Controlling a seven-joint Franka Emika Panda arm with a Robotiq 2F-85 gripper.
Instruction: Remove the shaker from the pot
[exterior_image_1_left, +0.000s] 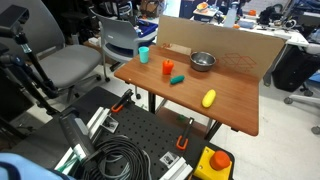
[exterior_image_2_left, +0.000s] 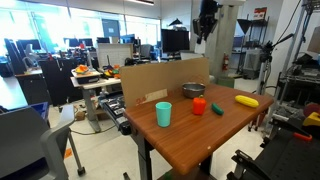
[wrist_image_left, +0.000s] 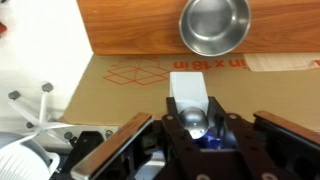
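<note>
My gripper will move away from the cardboard, go down over the table corner (exterior_image_1_left: 239, 113) beside the yellow corn cob and release the shaker there, since that corner is bare.
In the wrist view my gripper (wrist_image_left: 195, 118) is shut on the shaker (wrist_image_left: 190, 88), a light-grey body with a rounded silver cap, held high above the cardboard. The pot (wrist_image_left: 214, 25) is a shiny round silver bowl on the wooden table beyond the shaker, and it looks empty. The pot also shows in both exterior views (exterior_image_1_left: 202, 61) (exterior_image_2_left: 193, 90). In an exterior view my gripper (exterior_image_2_left: 206, 22) hangs far above the table, behind the cardboard; the shaker is too small to make out there.
A cardboard sheet (exterior_image_1_left: 230, 45) (exterior_image_2_left: 150, 80) stands along the table's back edge. On the table are a teal cup (exterior_image_1_left: 144, 54) (exterior_image_2_left: 163, 114), an orange bell pepper (exterior_image_1_left: 168, 68) (exterior_image_2_left: 199, 105), a green thing (exterior_image_1_left: 177, 79) and a yellow corn cob (exterior_image_1_left: 209, 98) (exterior_image_2_left: 246, 101).
</note>
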